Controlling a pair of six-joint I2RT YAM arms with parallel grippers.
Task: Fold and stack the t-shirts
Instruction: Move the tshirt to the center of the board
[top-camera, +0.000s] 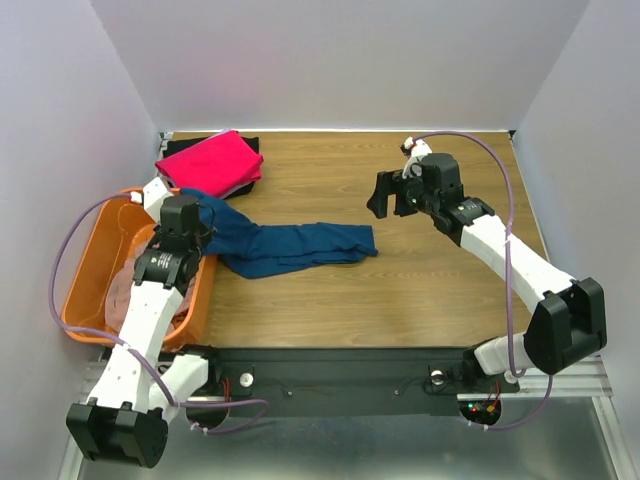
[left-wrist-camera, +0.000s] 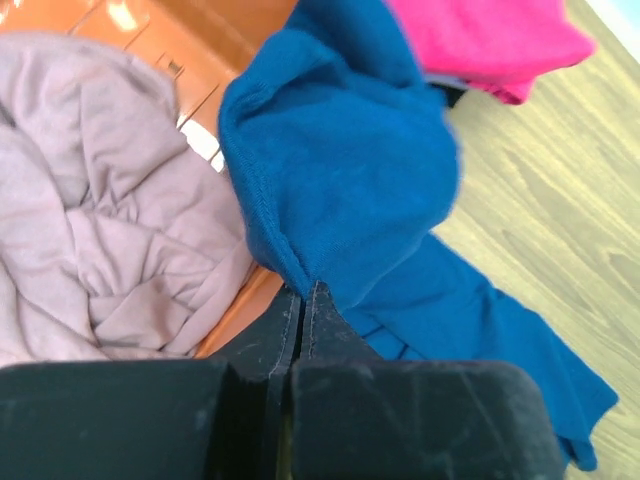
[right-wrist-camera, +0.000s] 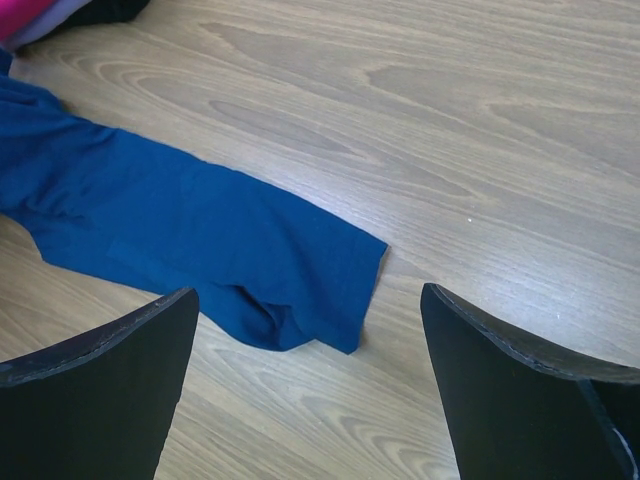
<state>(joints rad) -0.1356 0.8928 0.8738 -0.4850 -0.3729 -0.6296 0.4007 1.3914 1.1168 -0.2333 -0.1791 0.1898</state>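
Note:
The left gripper rises toward the right in the top view next and releases the navy blue t-shirt over bare wood beside the pink t-shirt (top-camera: 210, 160), since the basket's edge crowds its end.
The navy blue t-shirt (top-camera: 300, 245) lies stretched across the wood table, one end lifted at the basket's edge. My left gripper (top-camera: 205, 215) is shut on that lifted end (left-wrist-camera: 340, 170); its print is hidden. The bright pink t-shirt (top-camera: 210, 160) lies folded at the back left on top of a black one (top-camera: 248, 180). The pale dusty-pink t-shirt (left-wrist-camera: 100, 230) is bunched inside the orange basket (top-camera: 85, 270). My right gripper (top-camera: 393, 195) is open and empty, above the table to the right of the navy shirt's free end (right-wrist-camera: 300, 270).
The orange basket stands at the table's left edge beside my left arm. White walls close in the table at the back and both sides. Bare wood (top-camera: 450, 290) lies right of the navy shirt.

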